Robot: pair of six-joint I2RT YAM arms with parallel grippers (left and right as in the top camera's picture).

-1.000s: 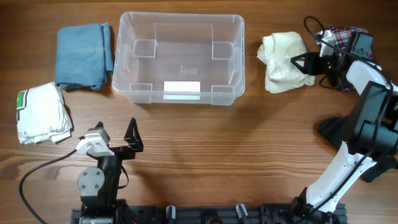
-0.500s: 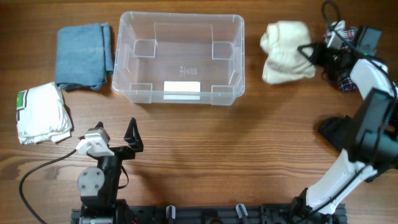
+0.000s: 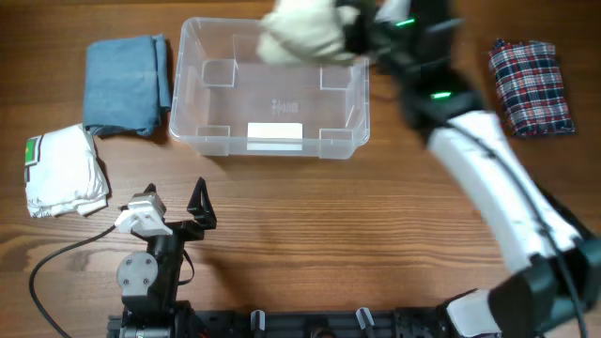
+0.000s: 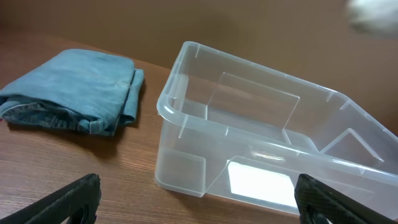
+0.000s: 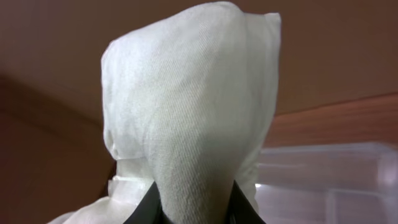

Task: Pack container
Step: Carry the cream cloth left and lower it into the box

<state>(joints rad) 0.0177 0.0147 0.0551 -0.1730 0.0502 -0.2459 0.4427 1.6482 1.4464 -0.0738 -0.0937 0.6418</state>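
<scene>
My right gripper brings the cream cloth down into the container next, toward the container's end by the blue cloth, since the container is open and empty.
The clear plastic container (image 3: 202, 103) with a white label stands at the back middle of the table; it also shows in the left wrist view (image 4: 186, 124) and low right in the right wrist view (image 5: 336, 180). My right gripper (image 3: 355, 36) is shut on a cream folded cloth (image 3: 305, 36) and holds it in the air over the container's back right part. In the right wrist view the cream cloth (image 5: 193, 124) takes up the middle of the frame, pinched between the fingers (image 5: 194, 208). My left gripper (image 3: 174, 202) is open and empty near the front left.
A folded blue cloth (image 3: 127, 83) lies left of the container, also in the left wrist view (image 4: 74, 93). A white folded garment (image 3: 61, 169) lies at the far left. A plaid cloth (image 3: 531, 86) lies at the back right.
My right arm has swung left with the cream cloth, from the table's right side to above the container. The plaid cloth is now uncovered. The left arm has not moved.
</scene>
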